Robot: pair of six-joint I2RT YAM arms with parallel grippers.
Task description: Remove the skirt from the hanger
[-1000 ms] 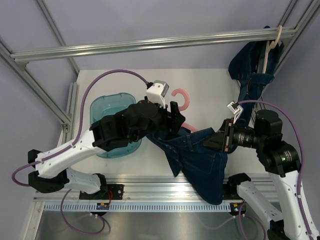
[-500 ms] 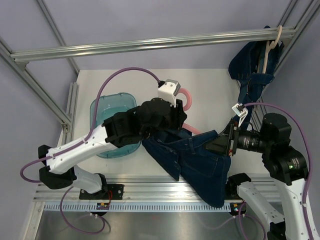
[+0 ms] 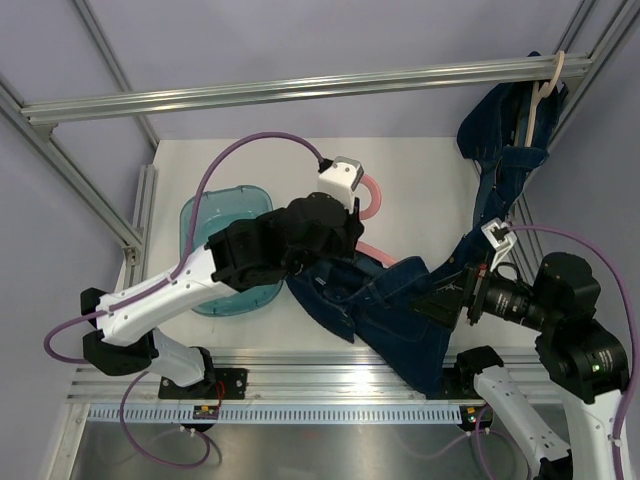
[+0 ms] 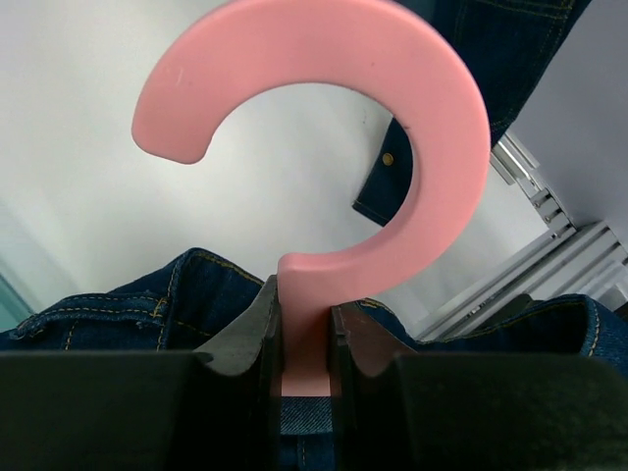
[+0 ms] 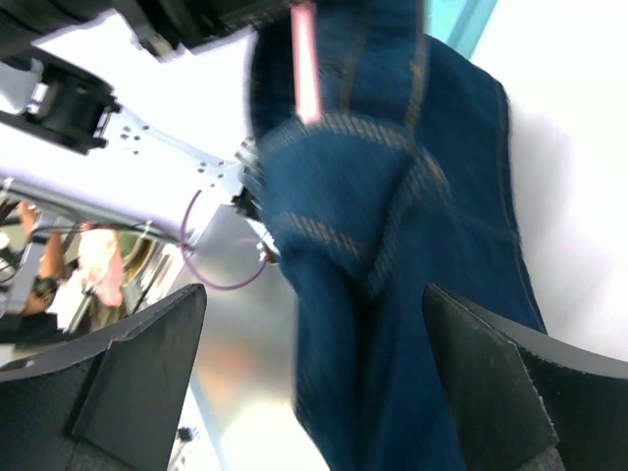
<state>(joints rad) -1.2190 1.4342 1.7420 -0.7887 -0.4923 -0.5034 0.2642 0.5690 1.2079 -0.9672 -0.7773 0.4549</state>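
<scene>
I should next move my right gripper slightly away from the left gripper and close it on the skirt's side edge, since the loose denim already hangs between my open fingers.
The dark blue denim skirt hangs on a pink hanger and droops over the table's front edge. My left gripper is shut on the neck of the hanger just below its hook, with denim bunched on both sides of the jaws; its fingertips pinch the pink stem. My right gripper stands wide open to the right of the skirt. In the right wrist view the skirt hangs loose between the spread fingers, and a strip of the pink hanger shows above.
A teal plastic bin sits on the table at the left, under the left arm. Another denim garment hangs from a wooden hanger on the overhead rail at the back right. A metal rail runs along the table's front edge.
The left gripper moved onto the hanger's neck and shut on it. The right gripper opened, let go of the skirt and drew back to the right; the skirt sagged.
</scene>
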